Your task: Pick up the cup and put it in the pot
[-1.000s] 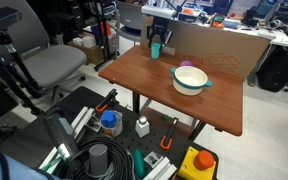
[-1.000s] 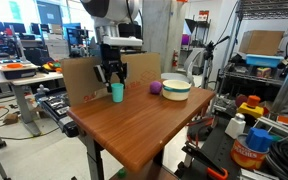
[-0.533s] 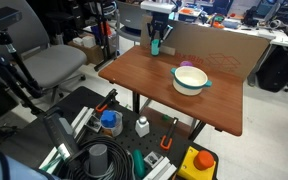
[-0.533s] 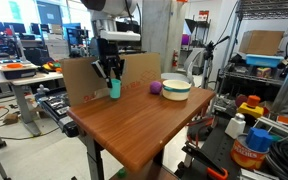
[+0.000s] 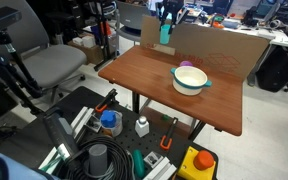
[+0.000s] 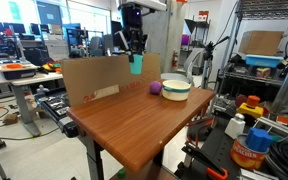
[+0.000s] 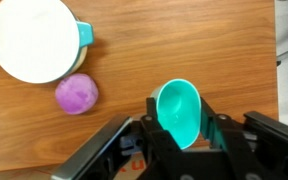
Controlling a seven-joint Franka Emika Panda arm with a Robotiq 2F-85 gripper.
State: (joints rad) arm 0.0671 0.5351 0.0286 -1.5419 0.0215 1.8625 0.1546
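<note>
Next, my gripper moves down and to its left in the wrist view, where the pot's opening [image 5: 191,76] lies, lowers the cup [image 5: 165,33] inside and releases it.
My gripper [image 5: 165,22] [image 6: 135,52] is shut on the small teal cup [image 5: 165,33] [image 6: 136,64] and holds it high above the far part of the wooden table, in front of the cardboard wall. In the wrist view the cup [image 7: 178,110] sits tilted between the fingers of my gripper [image 7: 182,125], its open mouth facing the camera. The wide white pot with teal rim [image 5: 191,79] [image 6: 176,88] stands on the table, apart from the cup. In the wrist view the pot [image 7: 34,38] lies at the top left.
A purple ball [image 7: 76,94] [image 6: 155,89] lies on the table next to the pot. A cardboard wall [image 5: 216,47] [image 6: 89,80] stands along the table's far edge. Tools, a blue tub [image 5: 109,121] and a white bottle [image 5: 142,126] lie on a black stand beside the table.
My gripper has lifted the cup off the table and carried it up and sideways toward the pot.
</note>
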